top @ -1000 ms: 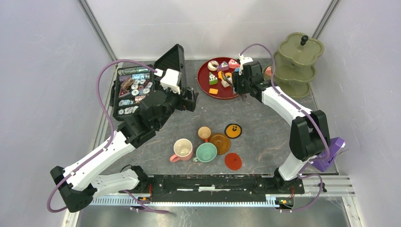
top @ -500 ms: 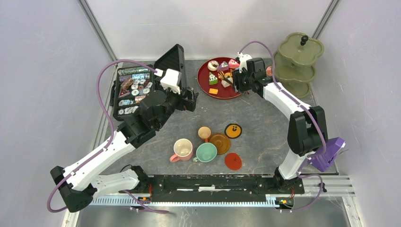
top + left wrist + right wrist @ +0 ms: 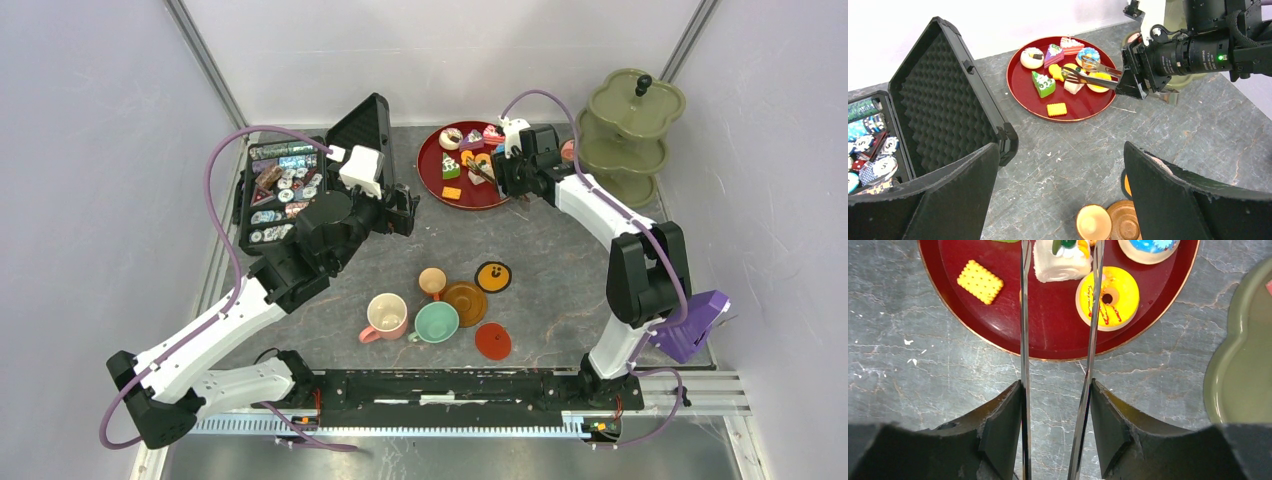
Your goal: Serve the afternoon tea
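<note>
My right gripper swings the white roll (image 3: 1060,261) onto the green stand's open bottom shelf (image 3: 1260,312), to its right in the top view, next and releases.
Toy pastries lie on the red tray (image 3: 432,172) at the back. My right gripper (image 3: 1056,390) is shut on the metal tongs (image 3: 1024,330), whose two arms press outward against its pads. The tongs reach over the tray, one arm on each side of a white roll (image 3: 1060,261). A yellow donut (image 3: 1107,297) lies just right of them and an orange biscuit (image 3: 980,282) to the left. The pink cup (image 3: 386,316), mint cup (image 3: 436,322) and small orange cup (image 3: 432,282) stand mid-table with the saucers (image 3: 465,303). My left gripper (image 3: 1060,150) hovers open and empty.
An open black case (image 3: 290,190) full of chips stands at the back left, its foam-lined lid (image 3: 943,100) raised. A green tiered stand (image 3: 630,130) stands at the back right, close to the right wrist. Red (image 3: 492,341) and orange (image 3: 493,276) saucers lie near the cups.
The right gripper has shifted a little farther back and over the tray with the tongs. The left arm has not moved.
</note>
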Robot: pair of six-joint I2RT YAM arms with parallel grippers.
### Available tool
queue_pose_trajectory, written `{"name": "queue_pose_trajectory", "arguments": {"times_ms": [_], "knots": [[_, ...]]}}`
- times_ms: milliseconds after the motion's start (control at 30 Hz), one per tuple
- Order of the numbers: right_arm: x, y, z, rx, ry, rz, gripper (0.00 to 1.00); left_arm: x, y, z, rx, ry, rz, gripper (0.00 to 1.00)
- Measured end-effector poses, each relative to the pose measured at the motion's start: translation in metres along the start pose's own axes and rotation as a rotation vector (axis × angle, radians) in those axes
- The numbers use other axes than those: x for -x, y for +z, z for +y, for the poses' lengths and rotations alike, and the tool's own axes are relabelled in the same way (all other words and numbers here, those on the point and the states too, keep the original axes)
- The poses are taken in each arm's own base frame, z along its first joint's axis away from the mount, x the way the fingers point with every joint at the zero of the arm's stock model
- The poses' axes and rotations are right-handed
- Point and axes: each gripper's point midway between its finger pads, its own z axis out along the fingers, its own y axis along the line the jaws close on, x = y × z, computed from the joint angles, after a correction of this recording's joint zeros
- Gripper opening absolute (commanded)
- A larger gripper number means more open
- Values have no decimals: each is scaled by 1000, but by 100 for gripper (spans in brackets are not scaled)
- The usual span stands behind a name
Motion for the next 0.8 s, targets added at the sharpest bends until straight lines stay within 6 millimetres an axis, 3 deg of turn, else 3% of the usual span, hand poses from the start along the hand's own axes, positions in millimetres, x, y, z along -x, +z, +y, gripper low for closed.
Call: {"name": "queue_pose_trajectory", "arguments": {"times_ms": [300, 800], "knots": [[-6, -2, -13, -27, -22, 28, 56, -2, 2, 0, 0, 2, 6, 100], [-17, 7, -5, 26, -27, 62, 55, -4, 3, -1, 1, 6, 13, 100]]}}
